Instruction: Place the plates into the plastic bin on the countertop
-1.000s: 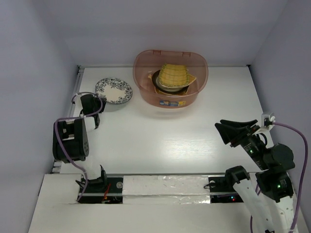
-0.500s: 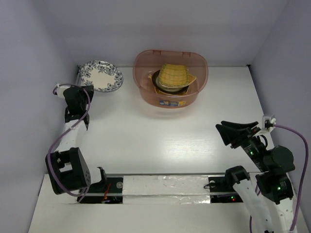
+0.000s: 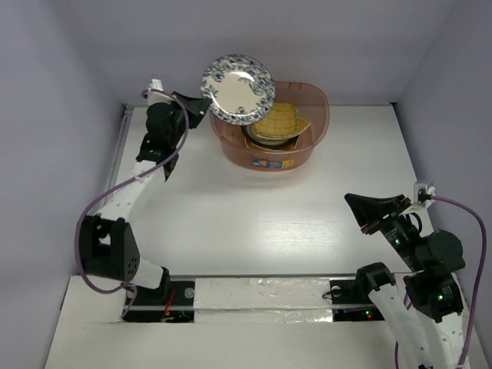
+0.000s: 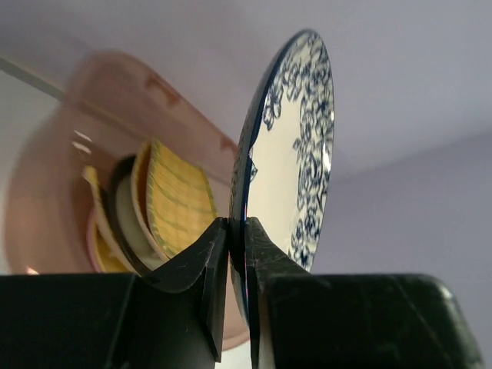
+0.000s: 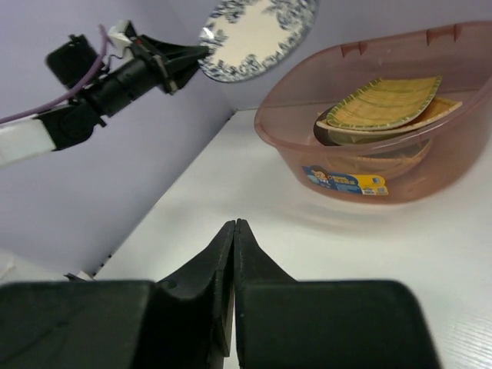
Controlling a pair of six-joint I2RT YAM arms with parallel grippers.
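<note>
I should lower my left gripper rightward in the top view and release the white plate, as the fan-shaped plate is below it there.
My left gripper is shut on the rim of a white plate with a dark floral rim, held up in the air, tilted, over the left edge of the plastic bin. In the left wrist view the plate stands on edge, its rim pinched at my left gripper. Inside the bin lies a stack of plates topped by a yellow ribbed fan-shaped one. My right gripper hovers high over the countertop at the near right, shut with nothing in it.
Pale walls bound the countertop on the left, back and right. The left arm stretches from its base along the left side up to the bin. A purple cable loops by the right arm.
The left arm has lifted the floral plate off the countertop at the back left and swung it up and right to above the bin's left edge. The right gripper has shut.
</note>
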